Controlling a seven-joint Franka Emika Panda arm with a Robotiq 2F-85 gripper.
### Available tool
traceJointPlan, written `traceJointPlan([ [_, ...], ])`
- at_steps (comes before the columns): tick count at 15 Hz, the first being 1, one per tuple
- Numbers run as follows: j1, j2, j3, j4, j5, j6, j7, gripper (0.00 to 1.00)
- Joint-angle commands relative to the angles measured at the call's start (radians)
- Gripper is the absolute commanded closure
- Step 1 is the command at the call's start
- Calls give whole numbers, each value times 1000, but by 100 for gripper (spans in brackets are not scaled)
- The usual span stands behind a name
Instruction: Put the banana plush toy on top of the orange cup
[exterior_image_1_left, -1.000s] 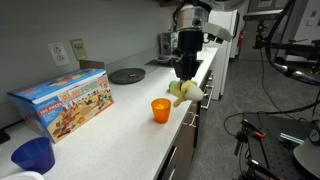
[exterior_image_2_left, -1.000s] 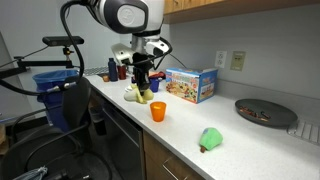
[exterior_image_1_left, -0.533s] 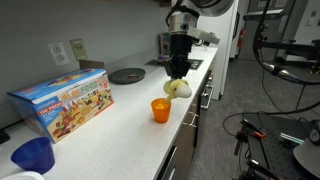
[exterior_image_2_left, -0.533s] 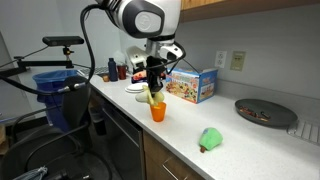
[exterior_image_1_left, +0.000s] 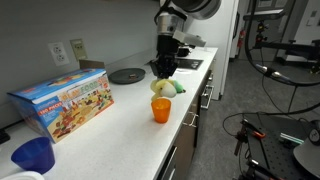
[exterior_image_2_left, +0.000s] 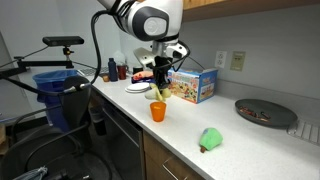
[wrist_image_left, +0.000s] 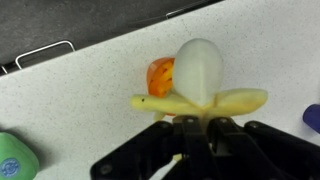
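Observation:
My gripper will next go down slightly toward the orange cup's open rim and let go of the banana plush toy there, as it already hangs just above it.
My gripper is shut on the banana plush toy, pale yellow with a whitish top, and holds it in the air just above the orange cup. In an exterior view the toy hangs right over the cup. In the wrist view the toy spreads its yellow peels above my black fingers, and the orange cup shows partly behind it on the white speckled counter.
A colourful box lies on the counter, with a dark blue cup near it and a dark round plate farther back. A green plush lies near the counter's front edge. A black plate sits at the far end.
My gripper has carried the banana plush toy along the counter from beside the orange cup to a spot above it, at about the same height.

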Motion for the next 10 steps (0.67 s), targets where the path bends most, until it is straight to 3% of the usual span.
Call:
traceJointPlan([
  [1, -1, 9, 10, -5, -32, 14, -6, 97],
  [4, -8, 8, 6, -20, -65, 17, -7, 97],
  [5, -10, 9, 5, -21, -79, 17, -4, 64],
  [7, -13, 11, 3, -23, -91, 22, -1, 56],
  [10, -15, 10, 0, -24, -100, 24, 2, 33],
])
